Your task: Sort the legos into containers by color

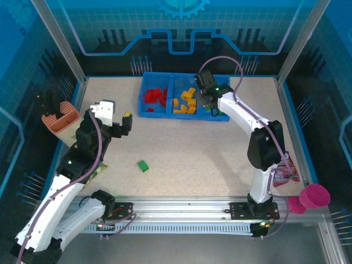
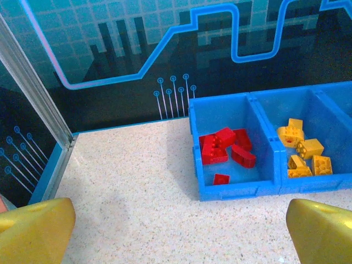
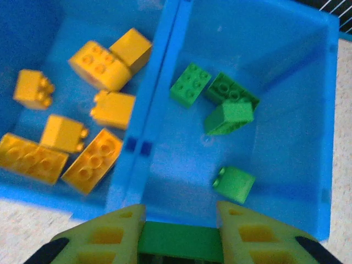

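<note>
My right gripper brings the green lego down between the blue sides and releases it next, since the compartment holding the green legos lies below.
My right gripper [image 3: 180,237] is shut on a green lego [image 3: 179,243] and hovers over the right compartment of the blue tray [image 1: 181,116]. In that compartment lie several green legos [image 3: 230,115]. The middle compartment holds several yellow ones [image 3: 91,159], and the left one holds several red ones [image 2: 225,146]. In the top view the right gripper [image 1: 208,99] stands at the tray's right part. One loose green lego [image 1: 143,165] lies on the table in front of the left arm. My left gripper [image 1: 120,124] is open with nothing between its yellow fingers [image 2: 36,228], left of the tray.
A beige-and-pink utensil holder [image 1: 59,118] stands at the left edge. A magenta cup [image 1: 314,196] and a snack packet [image 1: 286,173] sit at the right near corner. Another packet [image 1: 94,171] lies under the left arm.
</note>
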Tool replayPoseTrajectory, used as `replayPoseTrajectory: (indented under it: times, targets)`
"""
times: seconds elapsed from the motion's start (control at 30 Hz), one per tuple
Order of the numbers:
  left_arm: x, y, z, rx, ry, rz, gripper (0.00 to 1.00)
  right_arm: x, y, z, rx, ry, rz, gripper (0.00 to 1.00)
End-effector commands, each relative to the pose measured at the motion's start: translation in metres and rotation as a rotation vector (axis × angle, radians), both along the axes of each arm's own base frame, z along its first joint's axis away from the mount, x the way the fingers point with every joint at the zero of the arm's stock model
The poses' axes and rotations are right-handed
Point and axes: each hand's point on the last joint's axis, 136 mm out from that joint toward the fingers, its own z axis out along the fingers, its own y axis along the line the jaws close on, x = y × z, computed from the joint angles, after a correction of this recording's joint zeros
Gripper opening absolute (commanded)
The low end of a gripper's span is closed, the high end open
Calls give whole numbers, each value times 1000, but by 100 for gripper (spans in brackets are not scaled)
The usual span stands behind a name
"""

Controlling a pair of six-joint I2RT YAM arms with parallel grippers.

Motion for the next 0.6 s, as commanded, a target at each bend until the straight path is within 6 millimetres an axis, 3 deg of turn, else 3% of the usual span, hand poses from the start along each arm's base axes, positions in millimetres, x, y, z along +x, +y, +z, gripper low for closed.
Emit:
replayPoseTrajectory:
  times: [0.0, 0.17, 0.37, 0.57]
  targets:
    - [4, 2, 26, 2, -64, 13, 99, 38, -3, -14, -14, -44, 22, 24]
    - [9, 0, 26, 6, -55, 13, 99, 63, -21, -38, -28, -29, -20, 24]
    - [13, -3, 22, 7, -43, 6, 99, 72, -32, -51, -32, -20, -45, 27]
    - [11, -2, 22, 5, -46, 7, 99, 70, -38, -49, -23, -21, -59, 49]
